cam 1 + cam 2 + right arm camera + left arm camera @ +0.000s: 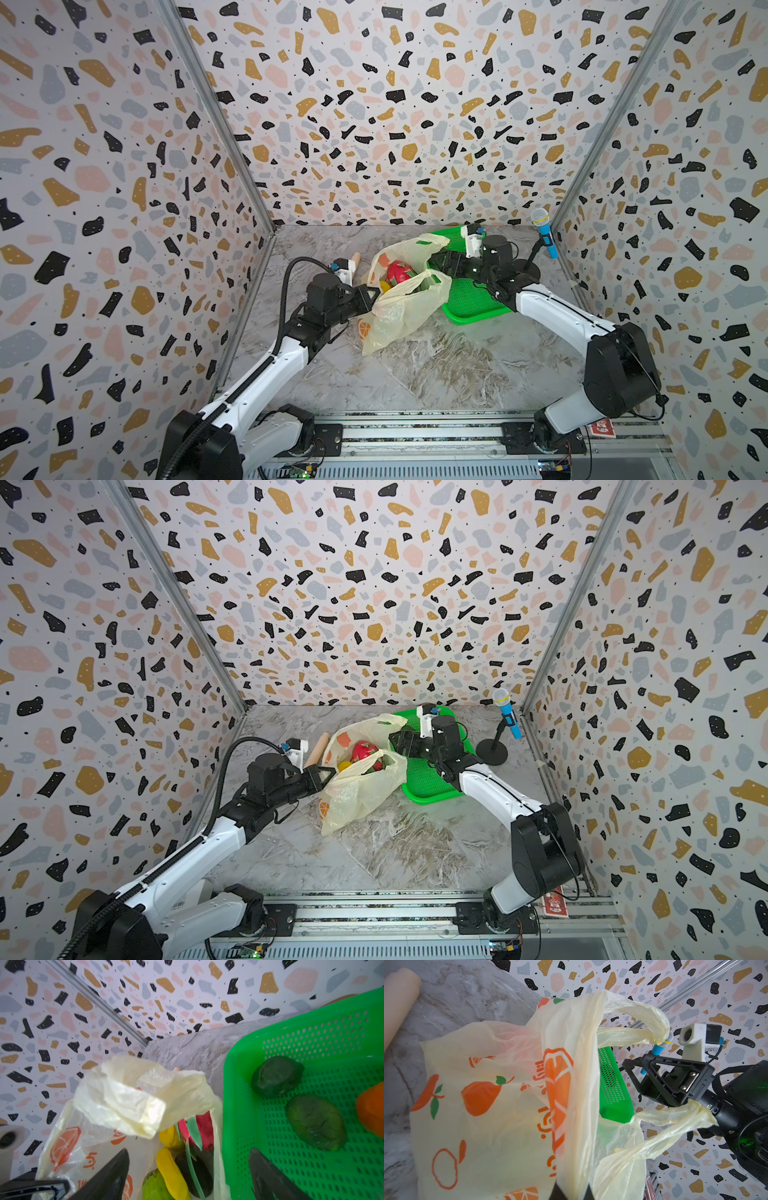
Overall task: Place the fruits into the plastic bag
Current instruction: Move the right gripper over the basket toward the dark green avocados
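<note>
I should next move my right gripper off the bag (399,309) and lower its open fingers around the avocado nearer the orange. That avocado isn't in the bag yet and lies in the basket below my right gripper.
The plastic bag (399,309) (361,791) (500,1109) (124,1095) lies in the middle of the table with its mouth held open. My left gripper (372,293) (330,773) (572,1188) is shut on its near rim. Inside lie the dragon fruit (398,272) (365,752) (204,1128), a yellow lemon (171,1167), a dark avocado (202,1174) and a green kiwi half (154,1187). My right gripper (441,261) (400,739) (188,1150) hangs open and empty over the bag's mouth and the basket edge. Two avocados (276,1075) (315,1122) and an orange (372,1109) rest in the basket.
The green mesh basket (469,305) (428,785) (311,1167) (612,1080) touches the bag's right side. A beige rolling pin (356,261) (318,746) (398,1001) lies behind the left gripper. A blue microphone (544,232) (508,712) stands at the back right.
</note>
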`<state>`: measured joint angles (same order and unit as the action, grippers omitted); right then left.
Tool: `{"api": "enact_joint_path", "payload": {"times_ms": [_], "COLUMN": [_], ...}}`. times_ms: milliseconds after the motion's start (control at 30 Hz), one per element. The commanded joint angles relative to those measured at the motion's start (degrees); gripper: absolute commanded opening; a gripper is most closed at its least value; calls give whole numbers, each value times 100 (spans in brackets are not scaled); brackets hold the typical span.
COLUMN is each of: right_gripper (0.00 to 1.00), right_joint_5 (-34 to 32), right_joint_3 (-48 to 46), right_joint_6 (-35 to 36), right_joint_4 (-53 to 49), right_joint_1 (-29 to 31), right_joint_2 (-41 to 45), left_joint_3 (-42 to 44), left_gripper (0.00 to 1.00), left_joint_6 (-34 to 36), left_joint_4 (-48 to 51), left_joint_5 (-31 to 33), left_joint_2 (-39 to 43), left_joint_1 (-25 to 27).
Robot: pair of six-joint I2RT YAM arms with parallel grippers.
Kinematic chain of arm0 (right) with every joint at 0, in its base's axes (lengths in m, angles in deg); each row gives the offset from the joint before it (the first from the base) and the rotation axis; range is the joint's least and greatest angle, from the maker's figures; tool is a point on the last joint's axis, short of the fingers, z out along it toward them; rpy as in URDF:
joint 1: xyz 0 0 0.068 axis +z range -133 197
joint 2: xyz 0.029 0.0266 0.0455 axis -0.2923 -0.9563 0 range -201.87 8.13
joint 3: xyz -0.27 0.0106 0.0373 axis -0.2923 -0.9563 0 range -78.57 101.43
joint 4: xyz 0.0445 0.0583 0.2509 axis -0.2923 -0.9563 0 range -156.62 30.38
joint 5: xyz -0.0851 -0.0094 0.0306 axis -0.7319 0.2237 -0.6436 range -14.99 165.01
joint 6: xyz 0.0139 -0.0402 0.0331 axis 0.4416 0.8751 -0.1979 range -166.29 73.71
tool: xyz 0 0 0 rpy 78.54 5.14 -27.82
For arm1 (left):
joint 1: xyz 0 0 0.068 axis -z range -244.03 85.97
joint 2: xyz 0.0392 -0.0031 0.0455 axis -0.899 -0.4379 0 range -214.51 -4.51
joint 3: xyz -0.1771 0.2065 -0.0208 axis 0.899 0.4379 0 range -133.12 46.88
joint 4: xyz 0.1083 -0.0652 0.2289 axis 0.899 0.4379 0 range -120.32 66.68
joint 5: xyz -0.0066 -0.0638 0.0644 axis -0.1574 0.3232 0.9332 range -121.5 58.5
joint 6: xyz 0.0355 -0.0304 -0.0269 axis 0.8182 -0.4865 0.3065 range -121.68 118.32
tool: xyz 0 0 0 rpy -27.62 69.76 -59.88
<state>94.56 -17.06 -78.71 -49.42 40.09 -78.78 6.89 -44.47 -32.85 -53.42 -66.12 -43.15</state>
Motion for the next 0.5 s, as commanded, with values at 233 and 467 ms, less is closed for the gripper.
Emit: {"api": "enact_joint_path", "payload": {"times_ms": [233,467], "right_gripper": [91,89], "right_joint_5": [-127,-123], "right_joint_3": [-316,1283], "right_joint_6": [-172,289], "right_joint_4": [-273,-1903], "right_joint_1": [-995,-1125], "right_joint_2": [571,-1250], "left_joint_3": [17,18], "left_gripper": [0,0], "left_joint_6": [68,77], "left_joint_4": [-125,-107], "left_joint_5": [42,43], "left_joint_2": [-12,-92], "left_joint_1": [-27,-27]}}
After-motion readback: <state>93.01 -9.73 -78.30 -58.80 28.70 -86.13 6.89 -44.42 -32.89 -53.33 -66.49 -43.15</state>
